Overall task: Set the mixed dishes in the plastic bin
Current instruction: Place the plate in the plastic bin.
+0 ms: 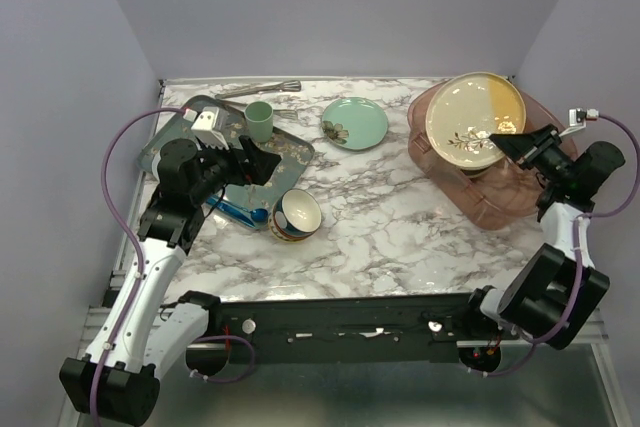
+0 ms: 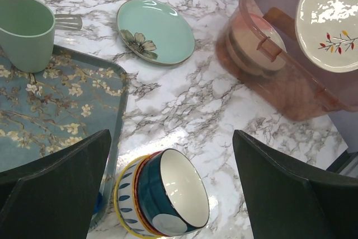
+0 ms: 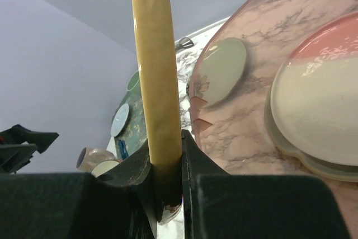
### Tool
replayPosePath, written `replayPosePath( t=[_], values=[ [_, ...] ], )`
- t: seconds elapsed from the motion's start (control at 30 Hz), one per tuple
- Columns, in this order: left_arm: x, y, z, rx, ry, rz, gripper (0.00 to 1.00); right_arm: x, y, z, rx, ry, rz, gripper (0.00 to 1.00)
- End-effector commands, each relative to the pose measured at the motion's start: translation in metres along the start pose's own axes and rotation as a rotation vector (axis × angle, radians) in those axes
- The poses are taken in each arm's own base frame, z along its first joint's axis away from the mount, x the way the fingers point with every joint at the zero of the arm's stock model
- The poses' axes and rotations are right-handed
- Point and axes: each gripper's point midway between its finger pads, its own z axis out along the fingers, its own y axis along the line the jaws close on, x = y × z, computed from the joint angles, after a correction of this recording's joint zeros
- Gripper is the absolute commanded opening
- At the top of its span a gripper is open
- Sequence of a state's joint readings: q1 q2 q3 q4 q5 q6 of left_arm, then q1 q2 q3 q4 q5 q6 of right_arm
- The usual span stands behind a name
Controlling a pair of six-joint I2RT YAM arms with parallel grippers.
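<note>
The right gripper moves down into the bin next, brings the sprig plate onto the pink-and-cream plate [image 3: 321, 110] and releases it, since plates already lie stacked there.
My right gripper [image 1: 507, 143] is shut on the rim of the yellow-and-cream sprig plate [image 1: 474, 119] and holds it tilted above the translucent plastic bin [image 1: 500, 209]. In the right wrist view the plate's edge [image 3: 154, 54] stands between the jaws [image 3: 166, 158]. A pink-and-cream plate [image 3: 321, 110] lies in the bin on another cream plate. The mint green plate [image 1: 355, 123] lies on the marble at the back middle. The blue-yellow bowl [image 1: 295, 215] sits tipped beside the tray. My left gripper [image 1: 262, 162] is open and empty above the tray's right edge, with the bowl [image 2: 165, 200] just below it.
A dark-green floral tray [image 1: 292, 149] at the left holds a green cup [image 1: 259, 120]. A blue spoon [image 1: 240, 212] lies at the tray's near edge. Metal tongs [image 1: 258, 90] lie at the back left.
</note>
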State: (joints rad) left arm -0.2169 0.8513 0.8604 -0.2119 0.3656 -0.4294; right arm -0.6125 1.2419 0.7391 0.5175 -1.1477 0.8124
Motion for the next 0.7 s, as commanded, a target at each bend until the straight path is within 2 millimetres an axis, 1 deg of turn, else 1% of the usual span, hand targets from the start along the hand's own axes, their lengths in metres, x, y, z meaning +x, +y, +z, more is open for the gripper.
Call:
replayPosePath(
  t=[0.0, 0.17, 0.27, 0.47, 0.6, 0.67],
  values=[
    [-0.001, 0.006, -0.003, -0.024, -0.018, 0.025, 0.99, -0.031, -0.006, 0.002, 0.046, -0.062, -0.07, 0.01],
    [-0.001, 0.005, -0.005, -0.021, -0.02, 0.027, 0.99, -0.037, -0.023, 0.002, 0.094, -0.079, -0.044, 0.0],
    [-0.002, 0.005, -0.005, -0.022, -0.022, 0.028, 0.99, -0.043, -0.037, 0.003, 0.125, -0.094, -0.017, 0.01],
    [-0.002, 0.004, -0.005, -0.02, -0.024, 0.027, 0.99, -0.053, -0.075, 0.009, 0.193, -0.109, 0.067, 0.01],
    [-0.002, 0.003, -0.005, -0.015, -0.024, 0.026, 0.99, -0.052, -0.099, 0.013, 0.246, -0.095, 0.1, 0.01],
    [-0.002, 0.003, -0.005, -0.013, -0.023, 0.024, 0.99, -0.055, -0.106, 0.015, 0.256, -0.091, 0.094, 0.01]
  ],
)
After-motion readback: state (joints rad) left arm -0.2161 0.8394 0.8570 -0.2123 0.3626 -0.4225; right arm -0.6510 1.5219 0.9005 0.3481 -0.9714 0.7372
